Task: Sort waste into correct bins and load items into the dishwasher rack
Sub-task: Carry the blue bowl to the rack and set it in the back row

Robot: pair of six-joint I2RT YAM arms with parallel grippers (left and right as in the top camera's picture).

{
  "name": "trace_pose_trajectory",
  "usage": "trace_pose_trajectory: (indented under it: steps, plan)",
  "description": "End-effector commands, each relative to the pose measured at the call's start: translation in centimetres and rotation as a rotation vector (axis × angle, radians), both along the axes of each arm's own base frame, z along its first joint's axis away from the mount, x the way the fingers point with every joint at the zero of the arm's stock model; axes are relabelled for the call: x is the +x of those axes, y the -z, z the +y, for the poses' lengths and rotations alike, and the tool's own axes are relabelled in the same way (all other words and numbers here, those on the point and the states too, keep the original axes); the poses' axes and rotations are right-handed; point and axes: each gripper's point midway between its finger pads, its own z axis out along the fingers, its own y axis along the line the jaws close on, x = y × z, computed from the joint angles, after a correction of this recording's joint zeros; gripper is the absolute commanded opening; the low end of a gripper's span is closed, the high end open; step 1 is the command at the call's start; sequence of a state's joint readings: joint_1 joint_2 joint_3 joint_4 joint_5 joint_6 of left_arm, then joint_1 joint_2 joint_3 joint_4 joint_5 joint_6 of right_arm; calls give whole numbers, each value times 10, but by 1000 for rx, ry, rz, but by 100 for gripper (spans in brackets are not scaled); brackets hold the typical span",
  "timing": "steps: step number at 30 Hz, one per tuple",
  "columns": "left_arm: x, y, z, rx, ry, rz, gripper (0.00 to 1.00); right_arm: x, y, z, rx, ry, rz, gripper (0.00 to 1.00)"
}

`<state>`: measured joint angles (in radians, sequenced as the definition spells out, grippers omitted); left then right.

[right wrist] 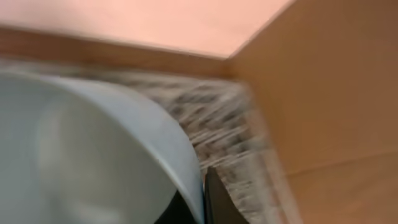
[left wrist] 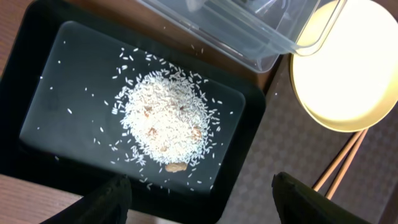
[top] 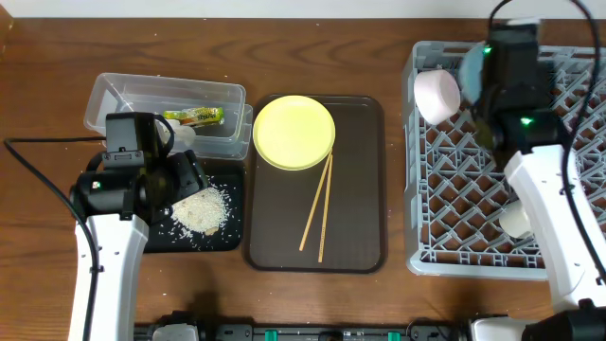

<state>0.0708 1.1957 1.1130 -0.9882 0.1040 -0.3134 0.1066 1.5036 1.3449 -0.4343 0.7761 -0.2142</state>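
Observation:
My right gripper tilts the light blue bowl and lowers it onto the rack [top: 454, 218] next, since the rack is free beside the white bowl.
My left gripper [left wrist: 202, 186] hangs open over the near edge of the black tray [left wrist: 37, 43], nothing between its fingers. A heap of white rice [left wrist: 165, 118] lies in that tray [top: 227, 237]. The clear tub [top: 118, 95] behind it holds the yellow-green wrapper [top: 194, 116]. The yellow plate [top: 294, 131] and two chopsticks [top: 317, 204] rest on the brown serving tray [top: 355, 237]. My right gripper [right wrist: 202, 199] is shut on the rim of the light blue bowl [right wrist: 93, 149], over the far left part of the grey rack [top: 454, 218]. The bowl [top: 470, 64] is partly hidden under the arm.
A white bowl [top: 436, 95] stands on its side in the rack's far left corner. A small pale cup [top: 516, 220] sits near the rack's front right, beside my right arm. The clear tub's corner [left wrist: 273, 50] overlaps the yellow plate's edge [left wrist: 348, 74].

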Motion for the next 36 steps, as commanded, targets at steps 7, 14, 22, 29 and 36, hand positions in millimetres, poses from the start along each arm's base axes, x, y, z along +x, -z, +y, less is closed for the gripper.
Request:
trace_pose_trajectory:
  steps: [7, 14, 22, 29, 36]
  plan:
    - [-1, -1, 3, 10, -7, 2, 75, 10, 5, -77, -269, 223, 108, 1]
    - [-1, -1, 3, 10, -7, 2, 75, 30, 45, -98, -289, 266, 157, 1]
    - [-1, -1, 2, 7, -6, 3, 75, 49, 87, -93, -320, 295, 184, 1]
    - [-3, 0, 2, 7, -6, 10, 75, 64, 118, -70, -339, 255, 213, 1]
    - [-4, 1, 2, 7, -5, 16, 75, 71, 136, -40, -346, 200, 241, 2]
